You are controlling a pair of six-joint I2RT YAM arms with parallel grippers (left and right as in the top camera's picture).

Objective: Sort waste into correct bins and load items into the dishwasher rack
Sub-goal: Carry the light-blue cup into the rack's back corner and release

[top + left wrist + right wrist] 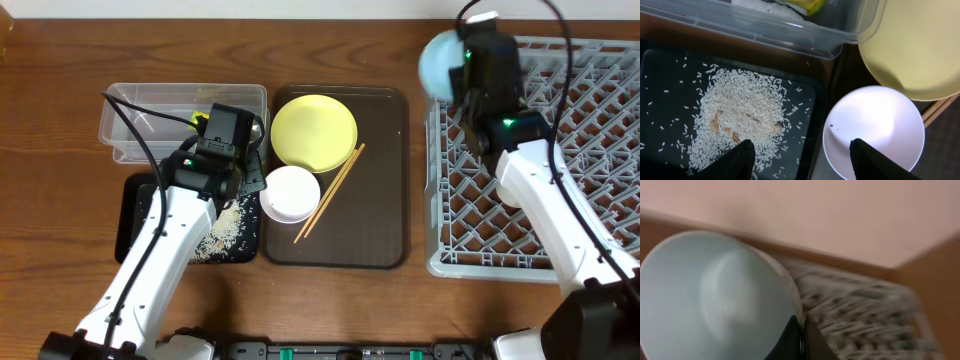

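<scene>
My right gripper shifts the light-blue bowl over the rack's far corner (812, 284) next, tilts it and lowers it inside, since the bowl juts past the rack's side edge.
My right gripper (801, 340) is shut on the rim of the light-blue bowl (440, 62), holding it up over the far left corner of the grey dishwasher rack (560, 180); the bowl fills the right wrist view (715, 300). My left gripper (802, 160) is open and empty, one finger over the rice (740, 110) in the black tray (660, 70), the other over the white bowl (875, 125). The yellow plate (314, 131), the white bowl (290, 193) and the chopsticks (335, 188) lie on the brown serving tray (385, 200). The clear tub (130, 110) holds the snack wrapper (807, 5).
The black tray (135, 215) lies in front of the clear tub, left of the serving tray. The rack stands right of the serving tray, at the table's right side. A pale wall rises behind the table's far edge.
</scene>
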